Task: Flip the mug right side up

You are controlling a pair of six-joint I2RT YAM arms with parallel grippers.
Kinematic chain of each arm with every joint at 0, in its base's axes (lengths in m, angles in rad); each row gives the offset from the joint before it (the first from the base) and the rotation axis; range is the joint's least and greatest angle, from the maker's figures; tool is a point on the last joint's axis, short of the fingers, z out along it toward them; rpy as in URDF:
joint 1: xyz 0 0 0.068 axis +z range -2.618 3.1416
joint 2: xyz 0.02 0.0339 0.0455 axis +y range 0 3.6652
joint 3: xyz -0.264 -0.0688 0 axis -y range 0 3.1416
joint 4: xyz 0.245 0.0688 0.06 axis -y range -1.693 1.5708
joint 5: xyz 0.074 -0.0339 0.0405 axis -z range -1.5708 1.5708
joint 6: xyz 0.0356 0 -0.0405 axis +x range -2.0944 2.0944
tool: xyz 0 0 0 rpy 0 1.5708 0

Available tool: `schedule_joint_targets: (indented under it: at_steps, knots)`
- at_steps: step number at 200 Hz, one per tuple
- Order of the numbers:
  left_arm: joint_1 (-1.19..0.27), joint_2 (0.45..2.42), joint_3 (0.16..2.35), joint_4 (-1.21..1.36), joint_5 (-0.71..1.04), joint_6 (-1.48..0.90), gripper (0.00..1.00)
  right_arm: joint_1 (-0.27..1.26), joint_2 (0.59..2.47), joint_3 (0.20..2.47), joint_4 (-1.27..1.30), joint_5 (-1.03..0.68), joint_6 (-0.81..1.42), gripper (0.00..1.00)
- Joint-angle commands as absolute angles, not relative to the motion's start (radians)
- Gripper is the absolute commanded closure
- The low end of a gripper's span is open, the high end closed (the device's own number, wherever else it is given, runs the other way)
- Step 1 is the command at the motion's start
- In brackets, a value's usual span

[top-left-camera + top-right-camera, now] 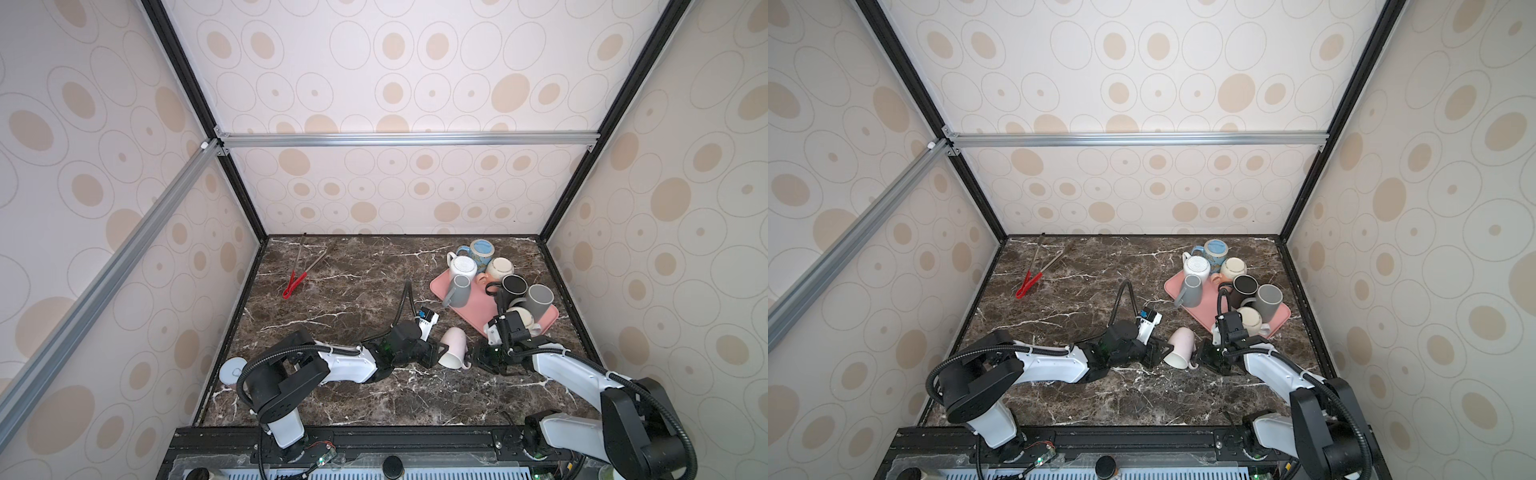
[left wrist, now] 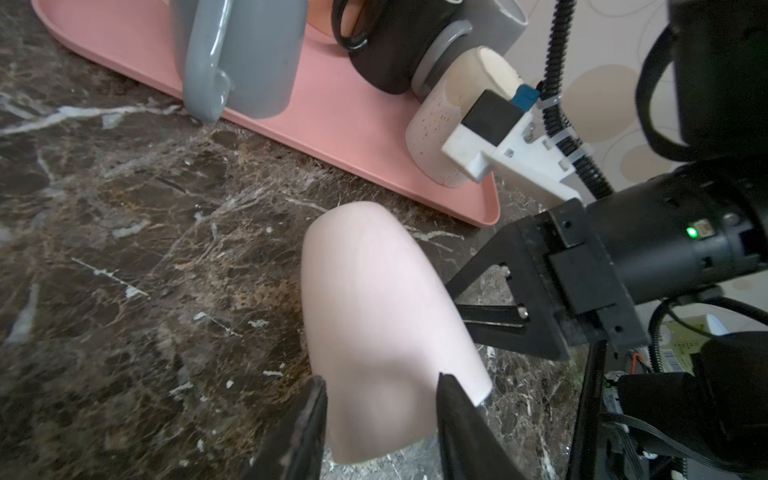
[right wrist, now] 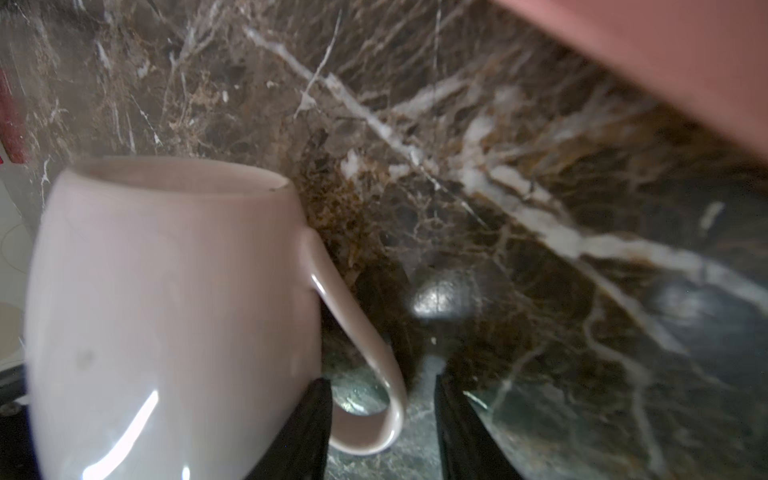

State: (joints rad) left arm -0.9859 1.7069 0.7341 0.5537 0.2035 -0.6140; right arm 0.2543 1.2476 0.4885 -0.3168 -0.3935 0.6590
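Observation:
My right gripper slides toward the pale pink mug's side next and closes on the mug's handle, since the handle already juts between its open fingers.
A pale pink mug lies tilted on its side on the marble table between my two grippers, its mouth toward the front edge and its base toward the back. My left gripper is open, its two fingers level with the mug's wall near the rim. My right gripper is open too. The mug's handle sits between its fingers, with a gap to one of them. The mug's inside is mostly hidden.
A pink tray just behind the mug holds several mugs, among them a grey one. A blue mug stands on the tray, at its back end. Red-tipped tongs lie at the back left. A white disc sits at the front left.

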Motion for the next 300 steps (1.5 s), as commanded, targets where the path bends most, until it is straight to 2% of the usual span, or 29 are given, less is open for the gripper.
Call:
schedule_joint_targets:
  at_steps: [1,58,112,178,225,255,282,300]
  knots:
    - [-0.986,1.732,0.757,0.523,0.211,-0.624,0.56,0.262,1.285,0.492,-0.274,-0.419,0.670,0.55]
    - [-0.970,1.734,0.697,0.541,0.192,-0.592,0.55,0.267,1.323,0.506,-0.232,-0.473,0.678,0.54]
    - [-0.937,1.783,0.649,0.580,0.190,-0.639,0.61,0.271,1.367,0.499,-0.140,-0.579,0.709,0.51]
    - [-0.868,1.800,0.594,0.636,0.214,-0.687,0.63,0.273,1.383,0.502,-0.013,-0.705,0.758,0.50]
    - [-0.850,1.811,0.579,0.660,0.223,-0.697,0.64,0.273,1.437,0.536,0.034,-0.775,0.779,0.65]
    - [-0.845,1.818,0.583,0.660,0.225,-0.692,0.64,0.301,1.460,0.563,0.034,-0.795,0.790,0.86]
    - [-0.840,1.803,0.578,0.654,0.222,-0.689,0.64,0.304,1.444,0.581,0.035,-0.787,0.800,1.00]
    - [-0.838,1.783,0.572,0.651,0.218,-0.682,0.64,0.307,1.425,0.588,0.043,-0.776,0.802,1.00]
